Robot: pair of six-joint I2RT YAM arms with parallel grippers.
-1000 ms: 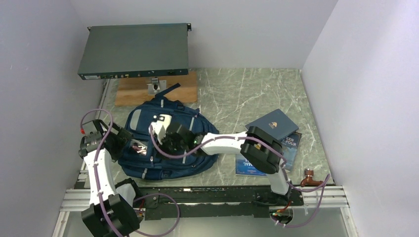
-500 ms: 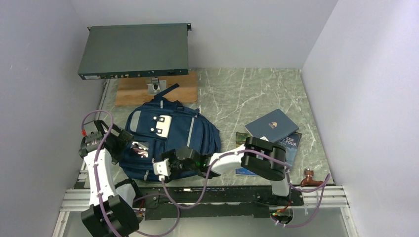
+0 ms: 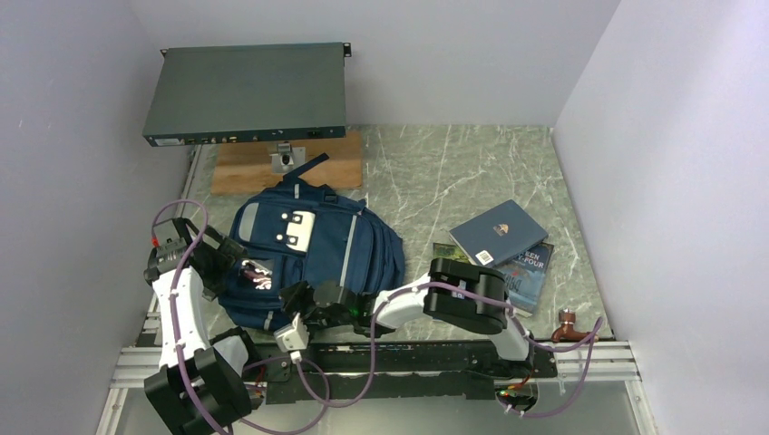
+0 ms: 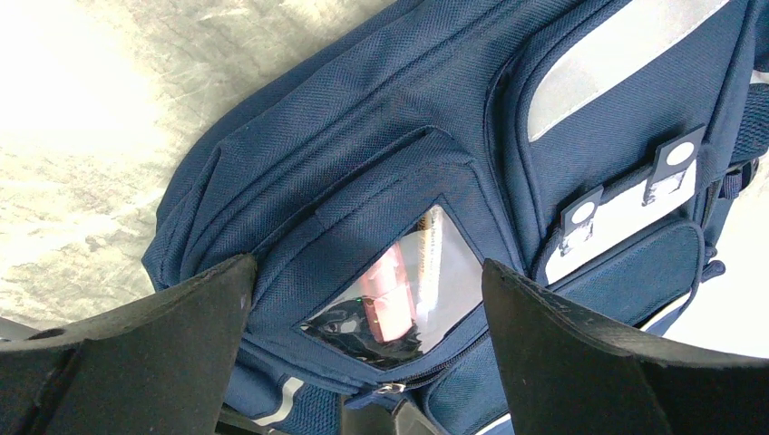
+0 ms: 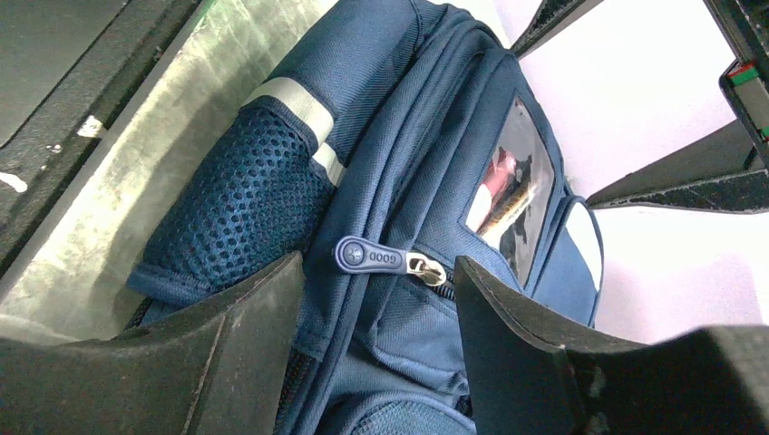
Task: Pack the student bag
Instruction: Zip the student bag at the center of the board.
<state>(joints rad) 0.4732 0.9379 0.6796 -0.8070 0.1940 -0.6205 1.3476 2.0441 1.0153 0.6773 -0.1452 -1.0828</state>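
Next, my right gripper eases forward onto the blue rubber zipper pull point(image 5: 367, 256) and closes its fingers around it, since the pull lies untouched just past the open fingers.
The student bag point(image 3: 313, 249), a navy backpack with grey stripes and a white patch, lies flat on the marble table. My left gripper point(image 3: 224, 263) hovers wide open over the bag's left side. In the left wrist view its fingers point(image 4: 209, 308) straddle a clear window pocket point(image 4: 403, 290) showing pink and white items. My right gripper point(image 3: 299, 306) is low at the bag's near edge, open. In the right wrist view a blue rubber zipper pull point(image 5: 367, 256) lies just past the fingertips point(image 5: 263, 308), untouched. The mesh side pocket point(image 5: 240, 213) lies beside it.
Three books lie right of the bag, a navy one point(image 3: 498, 230) on top of the others. A grey rack unit point(image 3: 247, 93) stands on a wooden board point(image 3: 238, 169) at the back. A copper fitting point(image 3: 569, 324) sits at the near right edge.
My right gripper has swung from above the bag's front pocket down to the bag's near edge, and its jaws have widened. The left arm has barely moved.
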